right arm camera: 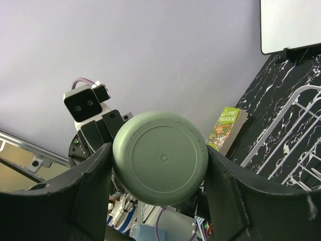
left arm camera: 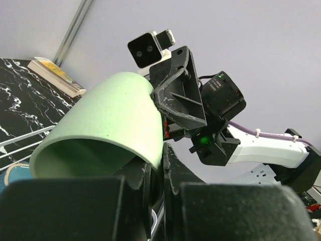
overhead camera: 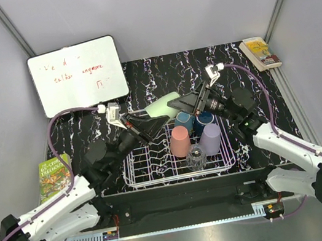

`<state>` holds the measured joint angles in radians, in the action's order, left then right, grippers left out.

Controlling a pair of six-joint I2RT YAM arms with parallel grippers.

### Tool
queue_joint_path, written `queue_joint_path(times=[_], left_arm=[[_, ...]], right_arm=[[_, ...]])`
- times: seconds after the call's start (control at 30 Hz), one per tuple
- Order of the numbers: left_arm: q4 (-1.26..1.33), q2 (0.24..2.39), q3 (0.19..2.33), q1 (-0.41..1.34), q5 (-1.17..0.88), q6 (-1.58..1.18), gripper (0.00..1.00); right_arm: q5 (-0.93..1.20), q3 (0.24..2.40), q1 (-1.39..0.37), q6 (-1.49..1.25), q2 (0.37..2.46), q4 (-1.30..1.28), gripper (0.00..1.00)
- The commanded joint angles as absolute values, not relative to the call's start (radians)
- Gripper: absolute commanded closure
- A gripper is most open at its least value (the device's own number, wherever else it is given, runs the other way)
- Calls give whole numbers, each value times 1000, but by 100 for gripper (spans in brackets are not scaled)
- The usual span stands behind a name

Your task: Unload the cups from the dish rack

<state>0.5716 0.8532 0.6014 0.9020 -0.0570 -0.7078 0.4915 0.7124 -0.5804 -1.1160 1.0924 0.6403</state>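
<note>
I will carry the sideways cup outward and down to the bare tabletop beside the whiteboard with my left gripper. I will tilt the cup upright, lower it and let it go.
The pale green cup hangs on its side above the white wire dish rack. My left gripper is shut on the cup's rim wall, one finger inside and one outside. My right gripper has its fingers against both sides of the cup's base. In the rack stand a salmon pink cup, a lavender cup, a clear glass, a teal cup and a dark blue cup, the last two partly hidden under the right arm.
A whiteboard leans at the back left. A green book lies at the left table edge and another book at the back right. Grey walls close in on three sides.
</note>
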Motion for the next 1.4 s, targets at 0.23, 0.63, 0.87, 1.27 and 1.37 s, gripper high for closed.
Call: queue_joint_path(times=[0.23, 0.63, 0.87, 1.27, 1.37], left_arm=[[-115, 922, 962, 896, 256, -496, 100], [-723, 1386, 1558, 712, 420, -429, 100], [-1017, 1851, 2066, 594, 316, -407, 100], [-1061, 2141, 2273, 457, 177, -431, 100], [-1087, 2203, 2318, 451, 149, -436, 100]], right_arm=[[272, 821, -581, -737, 865, 119, 0], [-207, 1031, -581, -614, 899, -382, 0], [-287, 1077, -581, -589, 980, -506, 0], [-288, 1075, -581, -569, 994, -511, 0], [-278, 1077, -581, -578, 1012, -511, 0]])
